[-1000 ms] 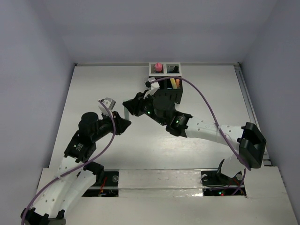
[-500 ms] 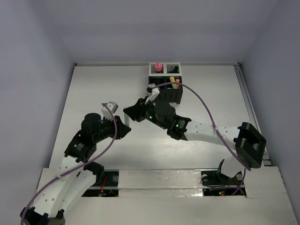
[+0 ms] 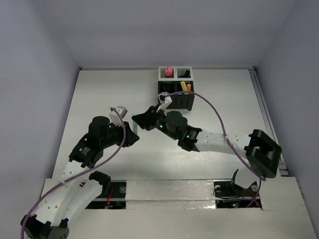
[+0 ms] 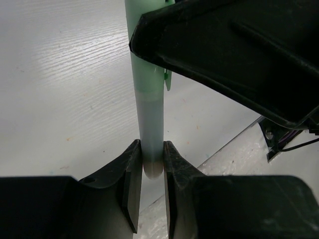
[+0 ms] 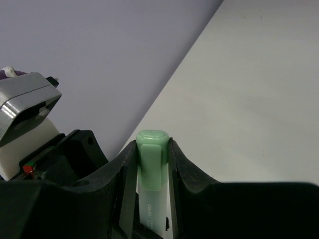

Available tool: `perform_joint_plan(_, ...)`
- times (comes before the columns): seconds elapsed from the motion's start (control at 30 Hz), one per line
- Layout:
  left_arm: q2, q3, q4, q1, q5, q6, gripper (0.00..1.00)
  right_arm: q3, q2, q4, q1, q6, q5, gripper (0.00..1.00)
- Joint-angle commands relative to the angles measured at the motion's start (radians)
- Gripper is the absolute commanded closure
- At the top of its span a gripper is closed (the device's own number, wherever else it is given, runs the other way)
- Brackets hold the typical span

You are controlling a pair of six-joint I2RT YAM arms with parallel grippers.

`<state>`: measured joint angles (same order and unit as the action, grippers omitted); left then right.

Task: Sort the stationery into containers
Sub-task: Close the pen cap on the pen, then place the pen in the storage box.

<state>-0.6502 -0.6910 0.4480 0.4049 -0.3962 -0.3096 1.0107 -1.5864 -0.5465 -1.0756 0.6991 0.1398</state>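
I will carry the marker outward with my right gripper, to the right in the top view, and let go of it low in the yellow pen's section (image 3: 182, 87), among the other pens.
A pale green marker (image 4: 149, 99) with a green cap (image 5: 152, 149) is held between my two grippers above the table, left of centre. My left gripper (image 4: 152, 159) is shut on its grey-white barrel end. My right gripper (image 5: 152, 144) is shut on its capped end. In the top view the left gripper (image 3: 130, 135) and the right gripper (image 3: 139, 119) meet tip to tip, and the marker is mostly hidden between them. The mesh organizer (image 3: 175, 102) stands at the far middle, with a pink tube (image 3: 168, 71), a yellow pen (image 3: 183, 85) and an orange pen (image 3: 189, 86) in its compartments.
The right arm (image 3: 219, 141) stretches across the table middle, its purple cable arcing in front of the organizer. A rail (image 3: 264, 109) runs along the table's right edge. Grey walls close in on three sides.
Both grippers have shifted together a little toward the near edge, away from the organizer, with the green marker still held between them.
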Motion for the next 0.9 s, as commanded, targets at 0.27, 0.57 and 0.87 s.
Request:
perform_joint_plan(0.27,-0.019,-0.091,-0.413,-0.026,0.03,-0.034,1.0,0.006,0.028,0.267,-0.063,-0.049,-0.026,1.0)
perform_joint_plan(0.57,-0.009,-0.024,-0.362,-0.026,-0.075,0.003,0.58,0.049,0.114,0.258,0.114,-0.093,0.053,1.0)
perform_joint_plan(0.87,0.078,0.019,-0.345,-0.026,-0.05,0.024,0.43,0.074,0.143,0.204,0.413,-0.157,0.101,1.0)
